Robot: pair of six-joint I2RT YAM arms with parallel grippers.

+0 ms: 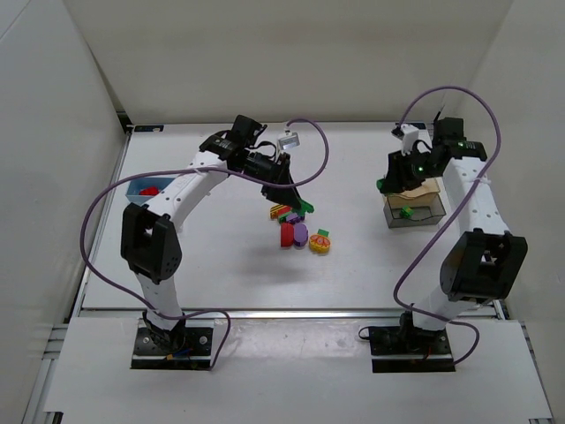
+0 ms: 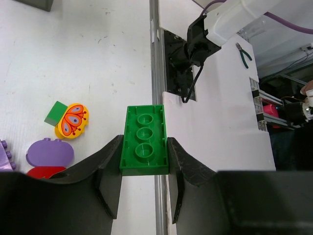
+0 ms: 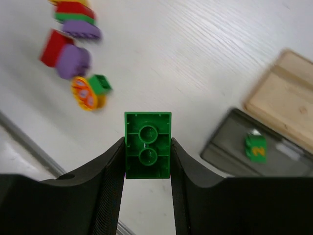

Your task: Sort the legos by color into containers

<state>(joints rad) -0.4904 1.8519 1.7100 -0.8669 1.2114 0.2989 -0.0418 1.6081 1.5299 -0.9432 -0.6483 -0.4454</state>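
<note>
Next, my right gripper will go right in the top view, over the dark-clear container (image 1: 395, 220) (image 3: 230, 143) below it, and lower to release green lego beside green lego.
My left gripper (image 1: 305, 207) is shut on a long green lego (image 2: 145, 139) and holds it above the table, just right of the lego pile. My right gripper (image 1: 388, 184) is shut on a shorter green lego (image 3: 147, 152), raised left of the dark-clear container (image 1: 395, 220), which holds one green lego (image 3: 256, 148). The pile in the table's middle has a red lego (image 1: 287, 235), a purple lego (image 1: 300, 232), a yellow butterfly lego (image 1: 320, 242) and a striped one (image 1: 278, 210). The blue container (image 1: 132, 187) at far left holds a red piece.
A tan container (image 1: 429, 189) sits behind the dark one. My left arm's wrist camera is at the back centre. In the left wrist view a small green lego (image 2: 56, 112) lies beside the butterfly lego (image 2: 72, 120), near the table's middle.
</note>
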